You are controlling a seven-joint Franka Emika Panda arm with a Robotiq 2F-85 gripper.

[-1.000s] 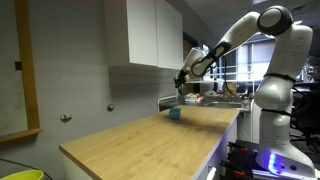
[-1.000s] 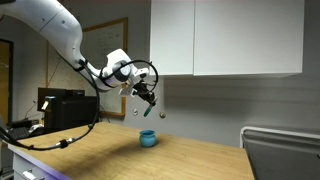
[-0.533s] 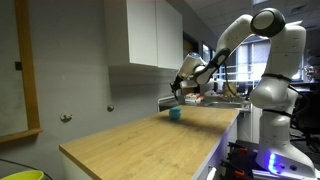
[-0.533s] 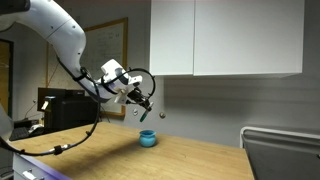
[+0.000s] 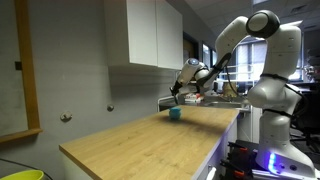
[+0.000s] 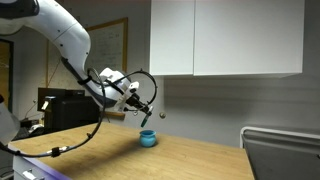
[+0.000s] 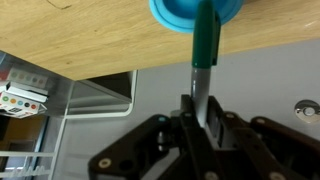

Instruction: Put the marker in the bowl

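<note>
My gripper will next move over the bowl's opening [image 7: 188, 9], which is below it, and go down to let go of the marker [image 7: 205, 50], because the marker is still hanging above the bowl's rim.
The teal-blue bowl [image 5: 174, 113] sits on the far part of the wooden counter [image 5: 150, 140]; it also shows in an exterior view [image 6: 148, 138] and at the top of the wrist view [image 7: 195, 12]. My gripper [image 7: 201, 110] is shut on the marker [image 7: 205, 50], a thin dark green pen with a silvery shaft. The marker points at the bowl, its tip over the bowl's rim in the wrist view. In both exterior views the gripper [image 6: 145, 114] [image 5: 178, 93] hangs just above the bowl.
A metal sink [image 5: 210, 100] lies beyond the bowl at the counter's end. White wall cabinets [image 6: 225, 38] hang above. A yellow bin [image 5: 20, 174] stands below the counter's near corner. Cables hang from the arm [image 6: 90, 120].
The arm has lowered the gripper with the marker down and closer to the bowl; the bowl has not moved.
</note>
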